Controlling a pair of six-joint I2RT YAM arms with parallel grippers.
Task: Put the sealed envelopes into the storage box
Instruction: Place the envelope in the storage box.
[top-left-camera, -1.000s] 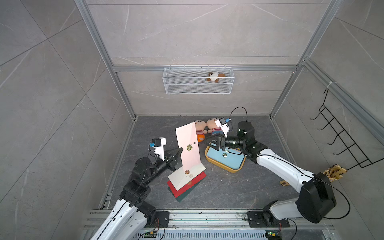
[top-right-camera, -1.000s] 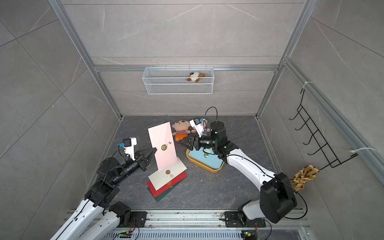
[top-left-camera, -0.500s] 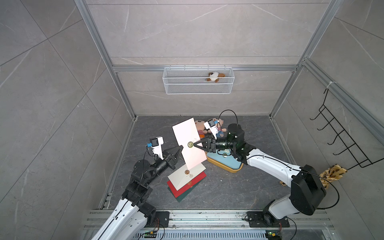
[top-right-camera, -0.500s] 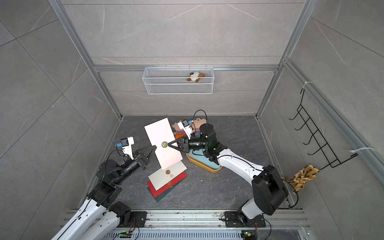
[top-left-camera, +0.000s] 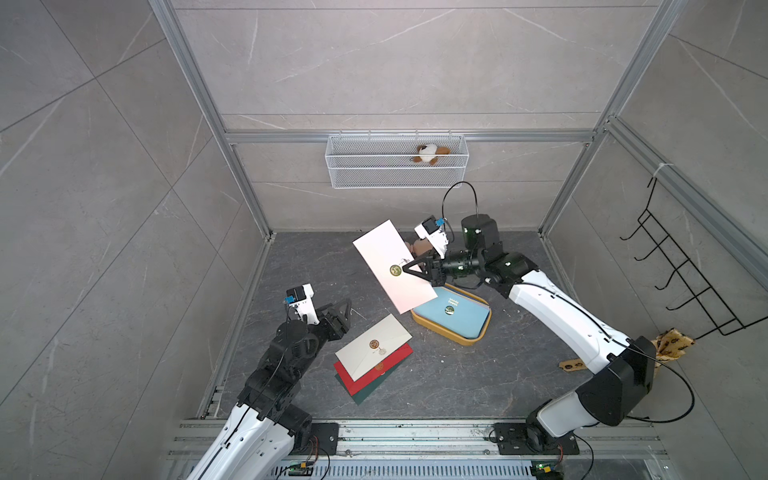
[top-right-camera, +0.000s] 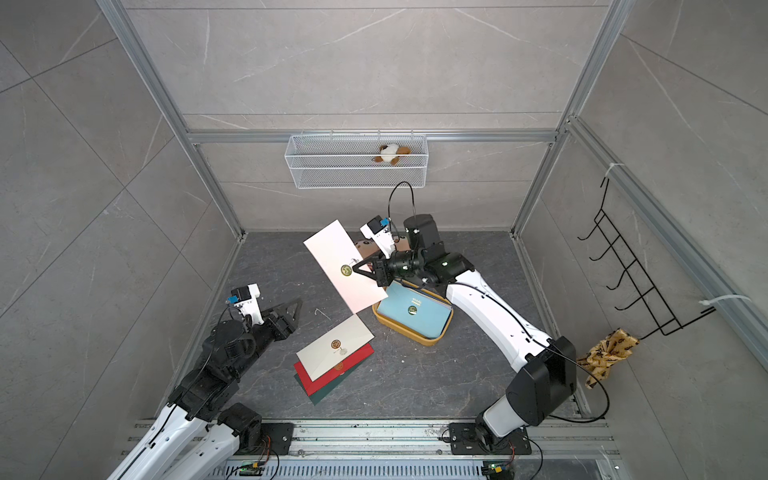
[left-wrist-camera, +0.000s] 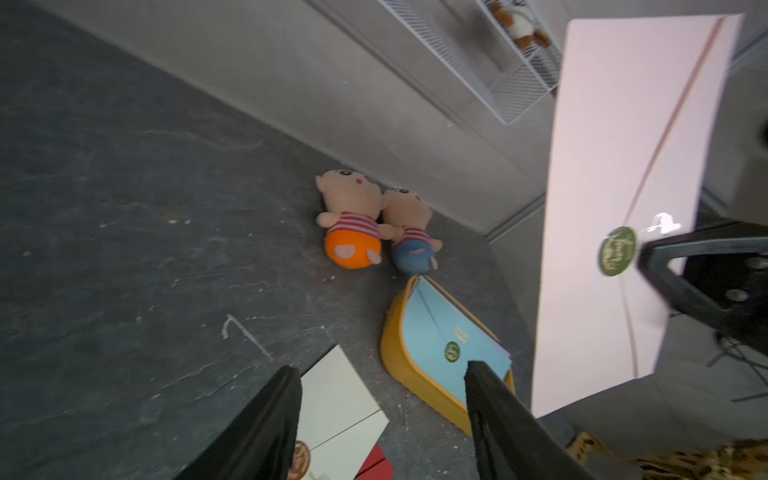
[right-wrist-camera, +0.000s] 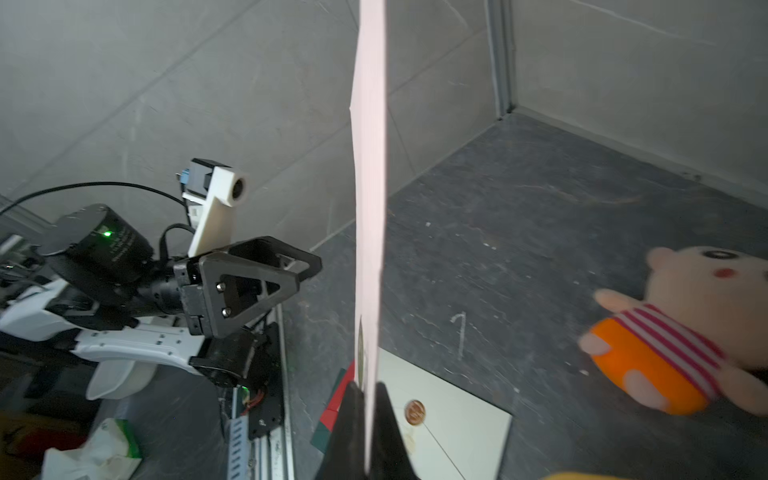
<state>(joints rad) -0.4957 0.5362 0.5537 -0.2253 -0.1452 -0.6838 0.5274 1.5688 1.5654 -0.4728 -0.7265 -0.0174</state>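
The storage box is below my right gripper, so this gripper next needs to turn down, lower the pale pink envelope (top-left-camera: 386, 257) onto the blue envelope (top-left-camera: 451, 316) and release it.
My right gripper (top-left-camera: 404, 269) (top-right-camera: 355, 268) (right-wrist-camera: 365, 386) is shut on the edge of a pale pink envelope (top-left-camera: 386, 257) (top-right-camera: 336, 257) (left-wrist-camera: 615, 166) (right-wrist-camera: 370, 166), beside its green seal. The envelope hangs tilted in the air, just left of the mustard storage box (top-left-camera: 449, 334) (top-right-camera: 411, 338) (left-wrist-camera: 399, 374). A blue envelope (top-left-camera: 451, 316) (left-wrist-camera: 440, 332) lies on top in the box. On the floor, cream (top-left-camera: 370, 349) (right-wrist-camera: 453, 419), red (top-left-camera: 386, 365) and green (top-left-camera: 370, 390) envelopes lie stacked. My left gripper (top-left-camera: 347, 305) (top-right-camera: 297, 303) (left-wrist-camera: 378, 370) stands open and empty, left of the stack.
Two plush dolls (left-wrist-camera: 353, 224) (right-wrist-camera: 681, 345) lie by the back wall behind the box. A white wire basket (top-left-camera: 397, 166) with a small plush toy (top-left-camera: 430, 153) hangs on that wall. A black hook rack (top-left-camera: 681, 274) and patterned cloth (top-left-camera: 673, 343) are on the right wall.
The right gripper has closed on the pink envelope. The left gripper has let go of it, opened and drawn back to the left. The envelope has tilted and shifted right.
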